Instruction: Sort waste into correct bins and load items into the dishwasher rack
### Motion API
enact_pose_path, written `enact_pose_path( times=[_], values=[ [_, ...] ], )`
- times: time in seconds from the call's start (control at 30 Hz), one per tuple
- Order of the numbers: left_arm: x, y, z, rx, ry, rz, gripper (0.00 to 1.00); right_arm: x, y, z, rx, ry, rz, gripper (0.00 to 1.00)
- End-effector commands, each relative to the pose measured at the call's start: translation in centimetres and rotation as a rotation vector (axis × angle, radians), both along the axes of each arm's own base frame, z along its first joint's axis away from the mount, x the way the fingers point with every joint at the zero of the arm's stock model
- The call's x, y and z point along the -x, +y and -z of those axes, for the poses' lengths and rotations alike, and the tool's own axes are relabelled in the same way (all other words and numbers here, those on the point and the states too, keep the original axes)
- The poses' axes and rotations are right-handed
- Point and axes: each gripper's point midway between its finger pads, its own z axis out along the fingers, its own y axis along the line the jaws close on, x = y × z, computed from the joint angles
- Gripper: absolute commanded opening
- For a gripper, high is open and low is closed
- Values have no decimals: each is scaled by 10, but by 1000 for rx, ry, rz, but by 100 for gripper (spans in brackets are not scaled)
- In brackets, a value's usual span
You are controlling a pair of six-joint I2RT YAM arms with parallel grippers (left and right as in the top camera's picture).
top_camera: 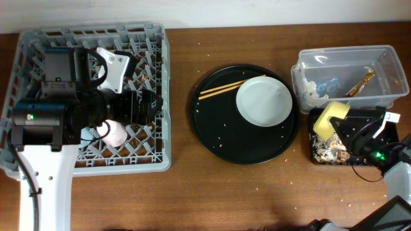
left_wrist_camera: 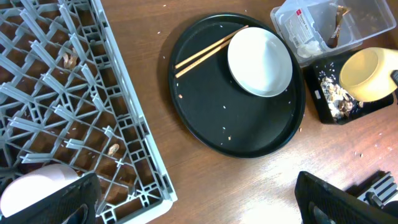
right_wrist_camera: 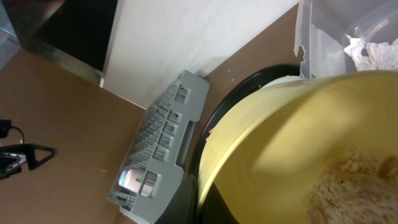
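Observation:
The bowl (top_camera: 332,119) swings left in the overhead view over the round tray's bare near part next, then my right gripper levels, lowers and releases it.
My right gripper (top_camera: 352,127) is shut on the yellow bowl (top_camera: 332,119), tilted over the black tray (top_camera: 317,151), which holds food scraps (top_camera: 331,153). In the right wrist view the bowl (right_wrist_camera: 298,137) fills the lower right of the frame, with crumbs (right_wrist_camera: 367,180) inside. My left gripper (left_wrist_camera: 199,208) is open and empty above the dishwasher rack (top_camera: 160,96), beside the pink cup (top_camera: 114,133) standing in it. Chopsticks (top_camera: 221,88) and the white plate (top_camera: 263,101) lie on the round black tray. The clear tub (top_camera: 385,54) holds white paper (top_camera: 313,93) and the wrapper (top_camera: 361,83). The light-blue cup is partly in view beside the pink cup.
The round black tray (top_camera: 218,135) sits mid-table between the rack and the bins. Crumbs are scattered on it and on the wood. The left arm's body covers much of the rack. The tub stands behind the black tray at the right edge.

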Motion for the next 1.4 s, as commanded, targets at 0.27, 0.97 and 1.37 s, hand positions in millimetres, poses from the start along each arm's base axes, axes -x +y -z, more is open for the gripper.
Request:
enact_pose_path(
  times=[0.27, 0.97, 1.37],
  values=[
    [-5, -1, -4, -8, -36, 16, 99, 10, -21, 20, -24, 46, 83, 4],
    [-2, -2, -2, 4, -18, 17, 99, 11, 167, -32, 280, 84, -264, 4],
    [-4, -2, -4, 4, -27, 17, 99, -2, 294, 116, 1228, 247, -437, 6]
  ],
)
